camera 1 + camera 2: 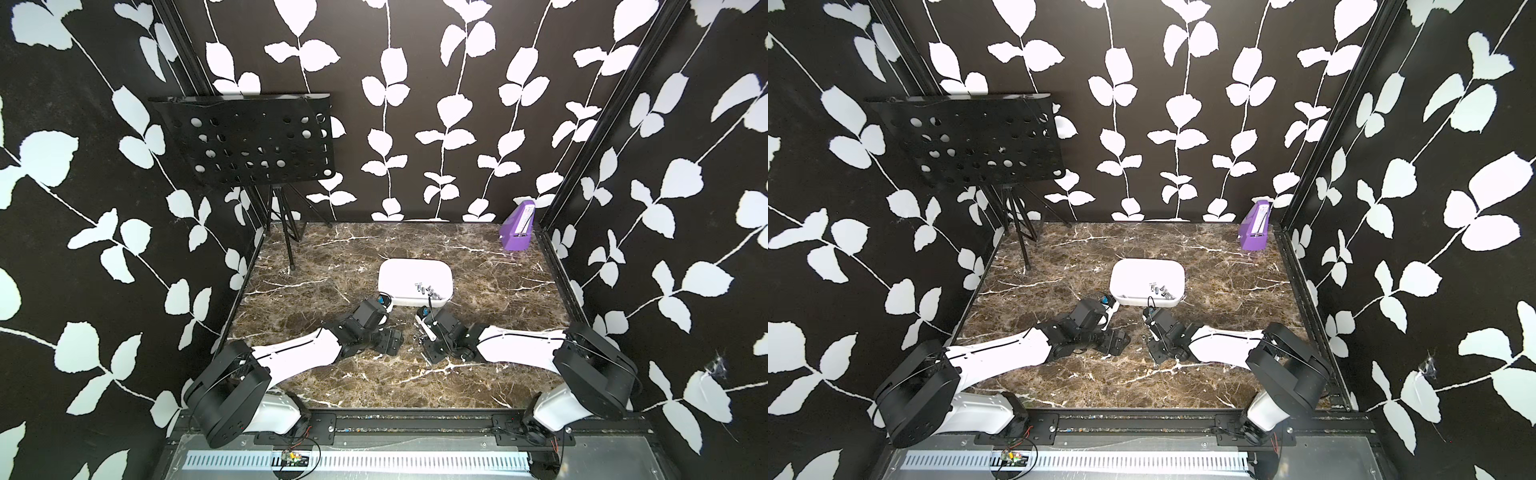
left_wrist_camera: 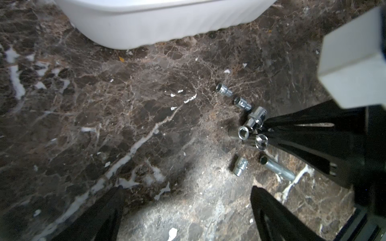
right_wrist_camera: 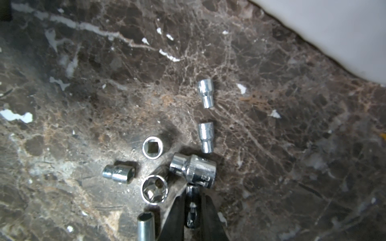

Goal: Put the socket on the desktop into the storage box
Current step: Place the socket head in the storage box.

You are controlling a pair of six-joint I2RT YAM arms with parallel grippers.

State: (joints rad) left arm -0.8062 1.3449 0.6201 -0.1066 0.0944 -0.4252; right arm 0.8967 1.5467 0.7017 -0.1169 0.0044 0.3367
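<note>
My right gripper will lift up, carry the small socket outward over the storage box's bottom and let it go there, because that bottom is behind the box's raised near side.
Several chrome sockets lie loose on the dark marble desktop (image 3: 271, 129), just in front of the white storage box (image 1: 399, 266) (image 1: 1133, 268). My right gripper (image 3: 192, 194) is shut on a small socket (image 3: 191, 208), whose front end butts against a larger knurled socket (image 3: 193, 170). In the left wrist view the right gripper's black fingers (image 2: 292, 123) reach into the same cluster (image 2: 243, 132). My left gripper (image 2: 186, 192) hovers open over bare desktop to the left of the cluster, holding nothing. Several sockets (image 1: 428, 289) lie inside the box.
Near the held socket, two small sockets (image 3: 205, 92) (image 3: 205, 136) lie toward the box and a long one (image 3: 146, 227) lies beside the right fingers. A purple wedge-shaped box (image 1: 517, 232) stands at the back right. A black music stand (image 1: 249, 141) stands at the back left.
</note>
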